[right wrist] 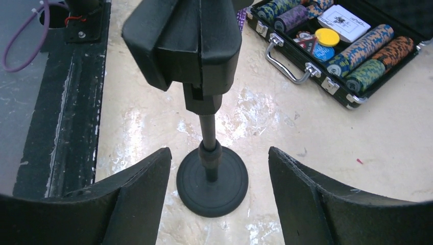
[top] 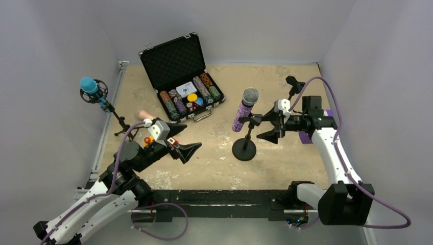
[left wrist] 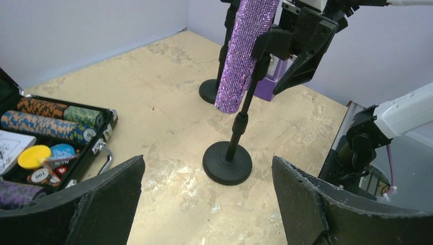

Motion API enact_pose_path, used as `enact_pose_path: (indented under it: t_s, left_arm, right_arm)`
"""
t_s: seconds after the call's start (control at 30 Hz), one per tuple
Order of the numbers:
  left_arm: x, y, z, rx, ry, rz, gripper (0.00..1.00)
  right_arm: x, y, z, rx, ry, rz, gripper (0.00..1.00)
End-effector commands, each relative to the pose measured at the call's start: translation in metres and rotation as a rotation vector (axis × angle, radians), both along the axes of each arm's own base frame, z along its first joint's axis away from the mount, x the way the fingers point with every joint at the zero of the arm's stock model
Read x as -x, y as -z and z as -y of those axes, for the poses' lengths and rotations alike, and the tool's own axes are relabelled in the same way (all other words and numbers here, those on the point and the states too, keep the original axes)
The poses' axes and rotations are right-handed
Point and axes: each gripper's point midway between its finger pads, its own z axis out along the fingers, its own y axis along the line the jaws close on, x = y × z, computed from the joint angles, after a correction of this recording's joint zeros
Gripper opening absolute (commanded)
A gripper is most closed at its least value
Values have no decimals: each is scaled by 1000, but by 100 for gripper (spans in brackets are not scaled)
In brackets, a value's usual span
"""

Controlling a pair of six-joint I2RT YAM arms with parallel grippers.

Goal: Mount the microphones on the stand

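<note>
The robot's right gripper will next slide its open fingers to the left in the top view, around the stand's bare pole below the clip.
The glittery purple microphone (top: 244,111) (left wrist: 244,51) with a silver mesh head sits tilted in the clip of a black round-based stand (top: 244,149) (left wrist: 227,162) (right wrist: 212,181). My right gripper (top: 269,126) (right wrist: 219,153) is open just right of that clip (right wrist: 184,46), touching nothing. To the stand's left, my left gripper (top: 185,146) (left wrist: 208,163) hangs wide open and empty. The blue microphone (top: 90,86) is held in a mount on a tripod stand (top: 118,120) at the far left. The peach-pink microphone (top: 145,114) lies on the table behind my left arm.
An open black case (top: 176,61) (left wrist: 76,148) (right wrist: 357,76) of poker chips stands at the back centre. Another black stand (top: 293,84) (left wrist: 208,91) is at the back right. Grey walls close in the table on three sides.
</note>
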Motion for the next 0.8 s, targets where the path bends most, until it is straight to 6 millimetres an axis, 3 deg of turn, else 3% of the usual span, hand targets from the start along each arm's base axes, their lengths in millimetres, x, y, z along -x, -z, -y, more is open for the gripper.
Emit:
enact_pose_path:
  t_s: [0.0, 0.33, 0.47, 0.6, 0.77]
  left_arm:
    - [-6, 15, -4, 16, -48, -59, 98]
    - [-8, 19, -4, 0, -53, -61, 98]
    - [-7, 21, -5, -6, -53, -64, 98]
    - [-6, 20, -7, -4, -58, -62, 98]
    - [-5, 13, -11, -9, -67, -46, 97]
  right_arm:
    - [-5, 3, -15, -39, -96, 92, 72]
    - [-9, 23, -46, -60, -156, 20, 58]
    - [-8, 21, -51, -82, -182, -34, 38]
    - [-5, 18, -51, -89, -207, -43, 0]
    - [-26, -7, -53, -73, -181, 4, 0]
